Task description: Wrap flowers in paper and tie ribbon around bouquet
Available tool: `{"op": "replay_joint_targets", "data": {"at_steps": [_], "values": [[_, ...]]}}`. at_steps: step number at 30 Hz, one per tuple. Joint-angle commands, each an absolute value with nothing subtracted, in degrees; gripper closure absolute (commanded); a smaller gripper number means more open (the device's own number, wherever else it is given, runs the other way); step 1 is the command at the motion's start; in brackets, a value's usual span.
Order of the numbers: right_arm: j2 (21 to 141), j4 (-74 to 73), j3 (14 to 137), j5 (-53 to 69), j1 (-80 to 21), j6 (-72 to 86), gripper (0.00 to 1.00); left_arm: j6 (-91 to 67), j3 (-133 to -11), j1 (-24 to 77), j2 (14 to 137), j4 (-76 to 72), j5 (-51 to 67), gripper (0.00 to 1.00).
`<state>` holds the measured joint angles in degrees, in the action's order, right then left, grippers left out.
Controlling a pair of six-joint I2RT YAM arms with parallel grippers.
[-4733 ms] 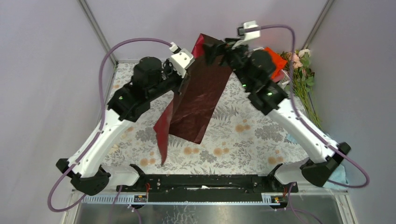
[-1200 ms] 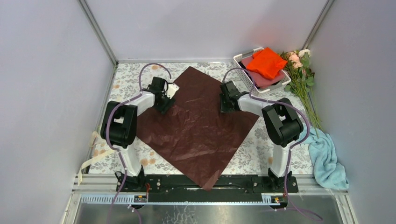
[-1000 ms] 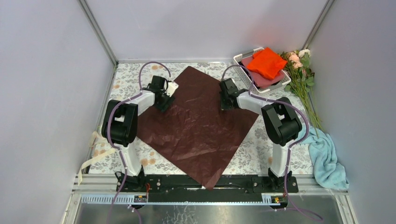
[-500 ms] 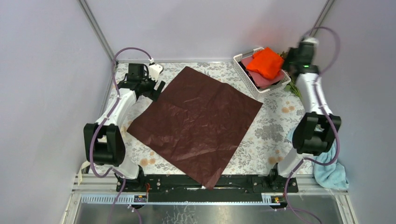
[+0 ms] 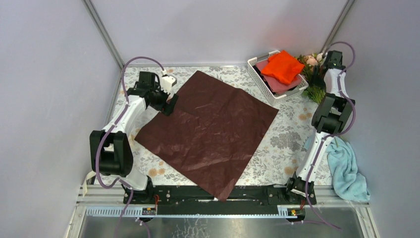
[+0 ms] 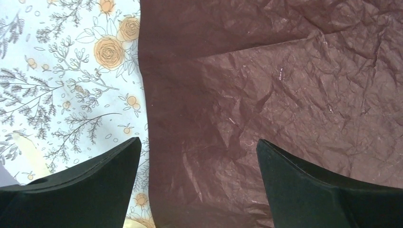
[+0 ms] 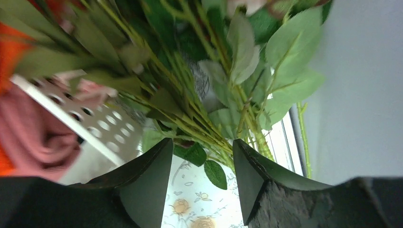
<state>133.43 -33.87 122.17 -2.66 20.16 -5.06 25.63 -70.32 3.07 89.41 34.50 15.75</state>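
My right gripper will next go down slightly deeper toward the basket, onto the thin green stem [image 5: 315, 89] [image 7: 207, 134], because the stems are just past its fingers.
The dark red paper [image 5: 208, 131] lies flat on the table as a diamond, crinkled [image 6: 285, 95]. My left gripper [image 5: 168, 101] hangs open over its left edge, fingertips wide apart [image 6: 198, 140], with nothing between them. The flowers [image 5: 311, 61] lie at the back right by the wall. My right gripper [image 5: 317, 75] is down among them, open. Their green stems and leaves [image 7: 214, 109] run just past its fingertips [image 7: 203, 142]. A bit of cream ribbon [image 5: 91, 174] shows beside the left arm's base; the rest is hidden.
A white basket [image 5: 257, 74] holding an orange cloth [image 5: 282, 67] and a pink cloth [image 7: 33, 133] stands just left of the flowers. A light blue towel [image 5: 346, 168] lies at the right edge. Walls close in on both sides.
Both grippers have let go of the paper, which now lies flat. The right arm swung to the back right and dropped onto the flowers. The left gripper drew back to the paper's left edge.
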Motion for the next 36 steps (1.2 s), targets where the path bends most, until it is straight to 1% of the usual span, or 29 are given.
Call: {"op": "replay_joint_targets", "data": {"at_steps": [1, 9, 11, 14, 18, 19, 27, 30, 32, 33, 34, 35, 36], "values": [[131.86, -35.26, 121.10, -1.99, 20.54, -13.78, 0.43, 25.90, -69.66, 3.08, 91.28, 36.19, 16.57, 0.01], [134.57, -30.97, 118.98, -2.22, 20.57, -15.94, 0.49, 25.46, -69.87, 3.07, 93.23, 36.20, 16.77, 0.01], [135.08, -29.87, 118.95, -2.20, 20.57, -16.03, 0.52, 25.49, -69.86, 3.08, 93.24, 36.34, 16.22, 0.01], [135.58, -28.99, 119.03, -1.11, 20.57, -16.81, 0.58, 25.66, -69.85, 3.08, 93.29, 36.47, 15.62, 0.01], [135.59, -27.81, 119.22, 1.00, 20.57, -16.96, 0.70, 25.40, -69.84, 3.08, 93.57, 36.40, 15.88, 0.01], [135.55, -27.66, 119.35, 1.93, 20.57, -16.94, 0.71, 25.40, -69.87, 3.08, 93.64, 36.39, 16.00, 0.01], [136.84, -26.48, 120.47, 3.26, 20.57, -15.79, 0.72, 25.56, -69.48, 3.08, 93.20, 36.43, 15.57, 0.01], [137.43, -26.76, 120.68, 3.08, 20.56, -15.48, 0.74, 25.65, -69.40, 3.08, 92.88, 36.47, 15.39, 0.01], [137.38, -26.88, 120.55, 3.06, 20.57, -15.30, 0.80, 25.99, -69.14, 3.03, 92.66, 36.47, 15.67, 0.01], [137.14, -26.82, 120.38, 3.14, 20.57, -15.25, 0.86, 26.14, -69.10, 3.07, 92.71, 36.40, 15.79, 0.01], [136.78, -26.72, 120.23, 3.01, 20.57, -15.21, 0.95, 26.20, -69.28, 3.08, 92.85, 36.46, 16.03, 0.01], [136.33, -26.52, 120.09, 2.52, 20.57, -14.76, 1.00, 26.15, -69.45, 3.08, 92.96, 36.61, 16.17, 0.01], [135.52, -26.09, 119.89, 1.35, 20.57, -14.28, 1.00, 26.14, -69.92, 3.08, 93.08, 36.79, 16.24, 0.01]]}}
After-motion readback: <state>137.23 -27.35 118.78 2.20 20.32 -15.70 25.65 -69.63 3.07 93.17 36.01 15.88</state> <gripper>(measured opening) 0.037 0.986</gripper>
